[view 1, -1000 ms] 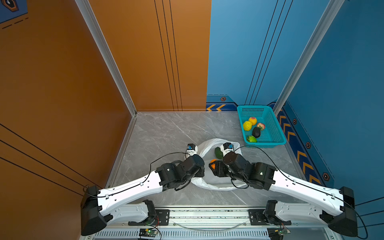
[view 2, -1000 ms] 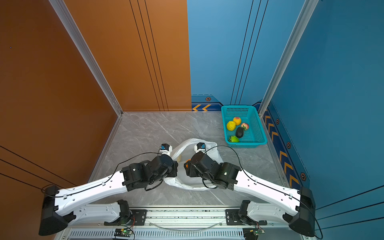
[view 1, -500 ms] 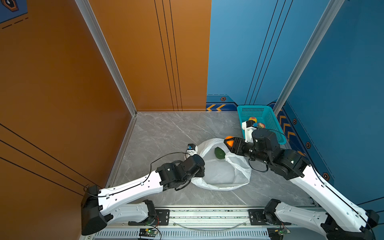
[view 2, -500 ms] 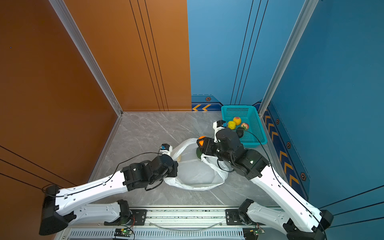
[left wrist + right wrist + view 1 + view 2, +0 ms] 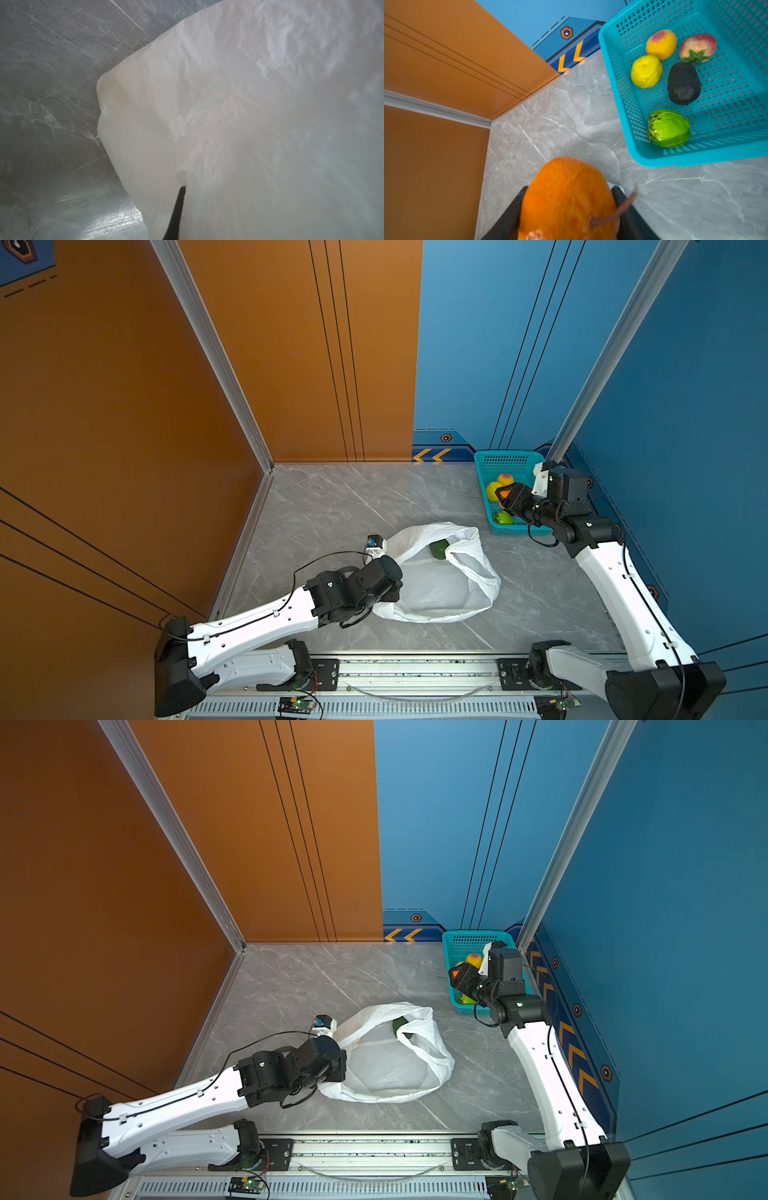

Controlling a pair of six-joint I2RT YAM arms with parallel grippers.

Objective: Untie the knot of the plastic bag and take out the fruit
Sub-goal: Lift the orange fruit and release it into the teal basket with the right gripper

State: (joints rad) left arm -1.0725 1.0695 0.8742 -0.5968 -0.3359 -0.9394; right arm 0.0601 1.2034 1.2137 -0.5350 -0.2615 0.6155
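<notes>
My right gripper should move the orange fruit (image 5: 456,972) past the black and bright green fruits, then lower it and let it go. The bottom of the basket is bare below, past those fruits.
The white plastic bag (image 5: 440,589) (image 5: 390,1069) lies on the table with its mouth wide open; the knot is out of view. A dark green fruit (image 5: 438,549) (image 5: 400,1027) sits inside near the far rim. My left gripper (image 5: 390,598) (image 5: 182,190) is shut on the bag's near-left edge, and bag film (image 5: 228,124) fills the left wrist view. My right gripper (image 5: 508,497) (image 5: 569,207) is shut on an orange fruit (image 5: 566,199) (image 5: 456,972), held in the air at the left wall of the teal basket (image 5: 483,479) (image 5: 695,161).
In the basket lie a yellow fruit (image 5: 646,71), a peach-coloured one (image 5: 661,44), a red-pink one (image 5: 698,47), a black one (image 5: 684,83) and a bright green one (image 5: 668,128). Orange and blue walls close in the table on three sides.
My right gripper has lifted the orange fruit out of the bag and carried it back and to the right, up to the basket. The left arm has shifted slightly to the left and toward the front.
</notes>
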